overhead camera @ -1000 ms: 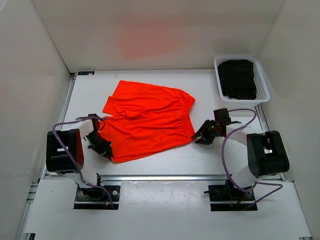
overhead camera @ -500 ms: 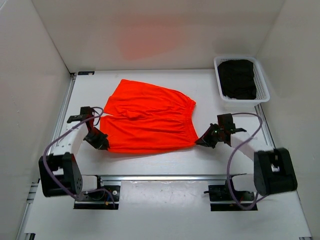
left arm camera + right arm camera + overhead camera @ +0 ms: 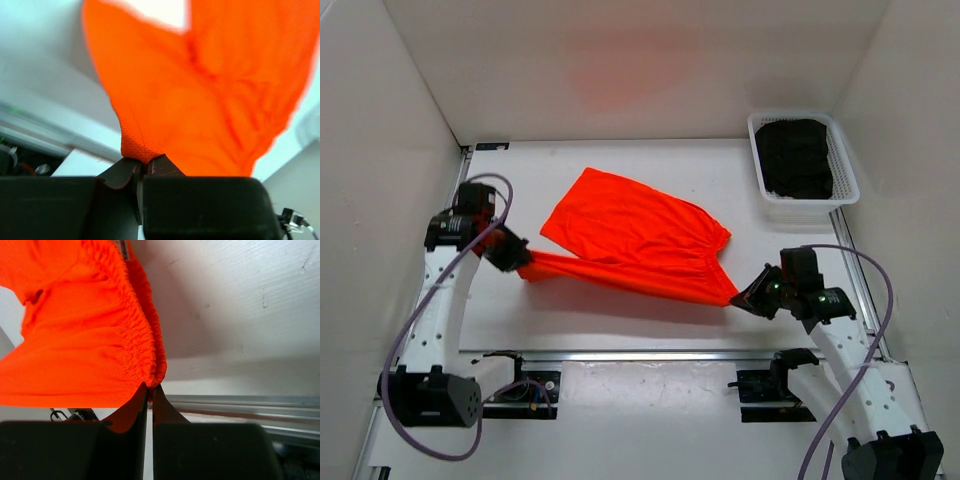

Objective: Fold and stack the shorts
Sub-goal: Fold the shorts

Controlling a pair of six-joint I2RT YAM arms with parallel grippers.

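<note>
My left gripper next carries the pinched corner outward over the cloth, releasing it there, since the far hem corner (image 3: pixel 588 174) already lies flat outward of it.
The orange-red shorts (image 3: pixel 635 240) hang stretched between my two grippers above the table, near edge lifted, far edge trailing lower toward the back. My left gripper (image 3: pixel 520 262) is shut on a leg-hem corner, seen pinched in the left wrist view (image 3: pixel 142 159). My right gripper (image 3: pixel 745 298) is shut on the gathered elastic waistband (image 3: pixel 145 345) at its corner, seen pinched in the right wrist view (image 3: pixel 150 389). The white drawstring is hidden.
A white basket (image 3: pixel 845 165) holding dark folded cloth (image 3: pixel 795 157) stands at the back right corner. White walls enclose the table on three sides. A metal rail (image 3: pixel 640 355) runs along the near edge.
Both arms have risen and spread apart, lifting the near edge of the shorts off the table and pulling it taut. The shorts have shifted to the right and no longer lie flat.
</note>
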